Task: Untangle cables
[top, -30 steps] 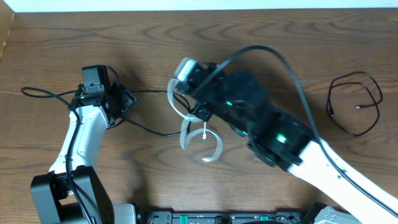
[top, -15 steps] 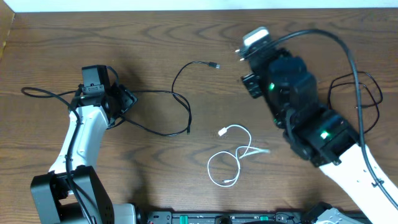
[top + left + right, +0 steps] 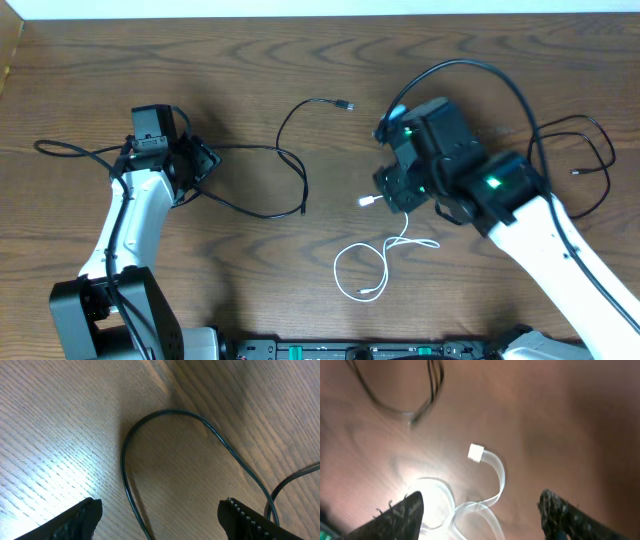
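My right gripper needs to go back down onto the place where the white cable crosses, the one nearer the front edge of the table.
The white cable (image 3: 383, 262) lies in loose loops at the front middle of the table, its plug (image 3: 366, 202) at the edge of my right gripper (image 3: 395, 188). In the right wrist view that gripper (image 3: 480, 506) is open above the white cable (image 3: 496, 477), whose plug (image 3: 476, 452) lies ahead of the fingers (image 3: 405, 512). A thin black cable (image 3: 296, 178) curves from its plug (image 3: 345, 104) to my left gripper (image 3: 200, 160). In the left wrist view the left gripper (image 3: 160, 510) is open, with the black cable (image 3: 126, 467) running on the wood between its fingers, untouched.
A second thin black cable (image 3: 575, 165) lies looped at the far right. A thicker black wire (image 3: 60, 150) trails left from the left arm. The table's back edge (image 3: 320, 14) runs along the top, and equipment sits at the front edge (image 3: 360, 350).
The right arm swung to the back right, then came back over the white cable's plug end, and its jaws opened. The white cable now lies apart from the black one. The left arm is still.
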Tool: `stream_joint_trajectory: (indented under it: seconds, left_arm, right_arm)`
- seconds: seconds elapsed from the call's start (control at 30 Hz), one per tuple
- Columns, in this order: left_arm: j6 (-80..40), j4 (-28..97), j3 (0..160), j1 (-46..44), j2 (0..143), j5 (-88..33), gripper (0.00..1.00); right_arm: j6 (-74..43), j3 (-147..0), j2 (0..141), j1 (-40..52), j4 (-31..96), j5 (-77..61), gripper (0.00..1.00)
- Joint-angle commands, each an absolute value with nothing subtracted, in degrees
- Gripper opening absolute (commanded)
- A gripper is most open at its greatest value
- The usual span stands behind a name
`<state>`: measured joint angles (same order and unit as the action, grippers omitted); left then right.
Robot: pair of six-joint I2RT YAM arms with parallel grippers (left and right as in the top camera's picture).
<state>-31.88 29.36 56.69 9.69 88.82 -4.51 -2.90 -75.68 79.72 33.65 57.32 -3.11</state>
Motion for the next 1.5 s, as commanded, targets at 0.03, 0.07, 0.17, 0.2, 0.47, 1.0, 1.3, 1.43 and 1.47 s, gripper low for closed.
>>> stream_joint_trajectory:
  seconds: [0.03,0.07,0.17,0.2,0.47,1.0,1.3,1.43,1.47]
  left_arm:
    - [-31.97,29.32,57.34,9.96,88.29,-3.79,0.79]
    - [-31.99,29.32,57.34,9.96,88.29,-3.79,0.79]
    - [-31.99,29.32,57.34,9.96,88.29,-3.79,0.79]
    - [-31.99,29.32,57.34,9.96,88.29,-3.79,0.79]
    - [-31.99,29.34,57.30,9.96,88.29,-3.79,0.79]
    - [-31.97,29.32,57.30,9.96,88.29,-3.79,0.79]
    - [-31.97,29.32,57.30,9.96,88.29,-3.79,0.79]
    - [-31.97,29.32,57.30,9.96,88.29,-3.79,0.79]
    - [-31.97,29.32,57.30,9.96,88.29,-3.79,0.79]
  right_arm:
    - [-13.23,-76.01,84.25,33.76,64.03,-10.61,0.69]
    - [-14.04,-76.01,85.14,34.00,65.43,-11.20,0.69]
    - [-14.92,-75.92,88.42,35.48,68.14,-11.03,0.73]
    - [-14.90,-75.90,89.38,35.99,68.12,-10.92,0.74]
    - [-16.86,-75.88,99.35,42.33,69.52,-9.04,0.76]
    - [-18.61,-75.94,114.19,47.40,71.66,0.36,0.01]
    - [-18.15,-84.66,103.15,42.41,73.65,12.08,0.01]
    - [-18.17,-87.99,97.41,38.17,70.67,18.70,0.01]
    - [-18.17,-88.31,96.18,37.06,69.78,19.73,0.01]
